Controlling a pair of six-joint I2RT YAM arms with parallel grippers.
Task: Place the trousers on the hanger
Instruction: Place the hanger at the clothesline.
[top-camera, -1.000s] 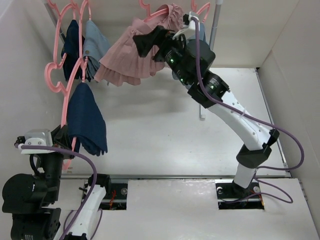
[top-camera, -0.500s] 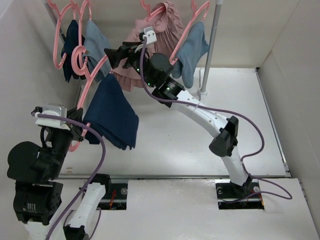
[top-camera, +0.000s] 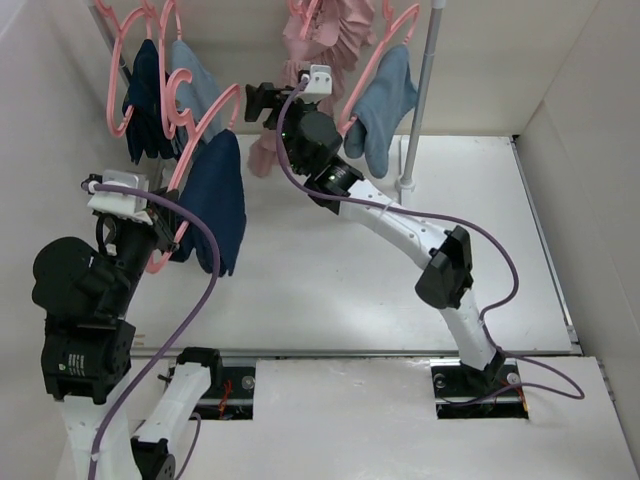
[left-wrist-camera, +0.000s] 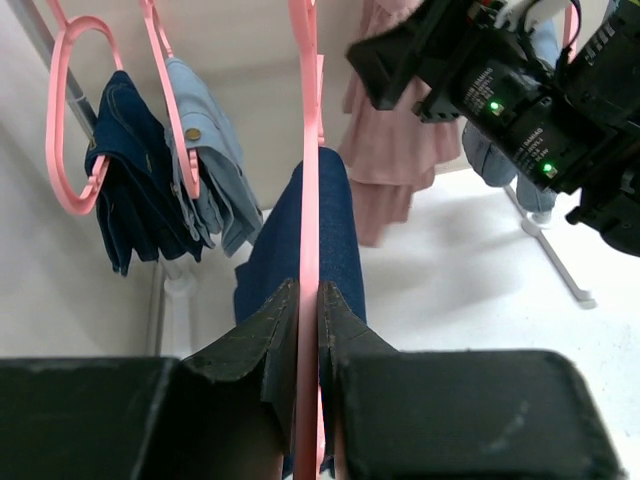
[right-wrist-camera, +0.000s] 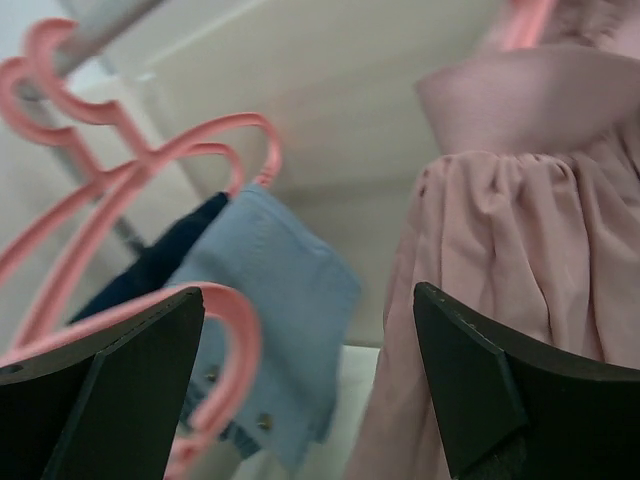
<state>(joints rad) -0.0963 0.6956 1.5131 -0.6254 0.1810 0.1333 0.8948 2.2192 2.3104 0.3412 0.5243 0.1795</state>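
Next, my left gripper carries the trousers' hanger outward to the gap (top-camera: 246, 52) (left-wrist-camera: 262, 90) beside the pink dress, then lets go of it.
The navy trousers (top-camera: 215, 200) hang folded over a pink hanger (top-camera: 205, 125), which slants up toward the rail. My left gripper (top-camera: 165, 238) is shut on the hanger's lower end. In the left wrist view the fingers pinch the pink bar (left-wrist-camera: 305, 180) and the trousers (left-wrist-camera: 300, 240) hang just beyond. My right gripper (top-camera: 258, 105) is open and empty beside the hanger's upper end. In the right wrist view the hanger's rounded arm end (right-wrist-camera: 235, 340) curls just inside the left finger of the open gripper (right-wrist-camera: 309, 290).
The rail holds more pink hangers with dark denim (top-camera: 145, 95) and light blue denim (top-camera: 195, 80) at left, a pink pleated dress (top-camera: 325, 30) in the middle and another light blue garment (top-camera: 385, 105) beside the rail post (top-camera: 425, 100). White walls close in on both sides.
My left arm has lifted the hanger and trousers up and back toward the rail. My right gripper moved left past the pink dress and now sits by the upper end of the hanger's arm.
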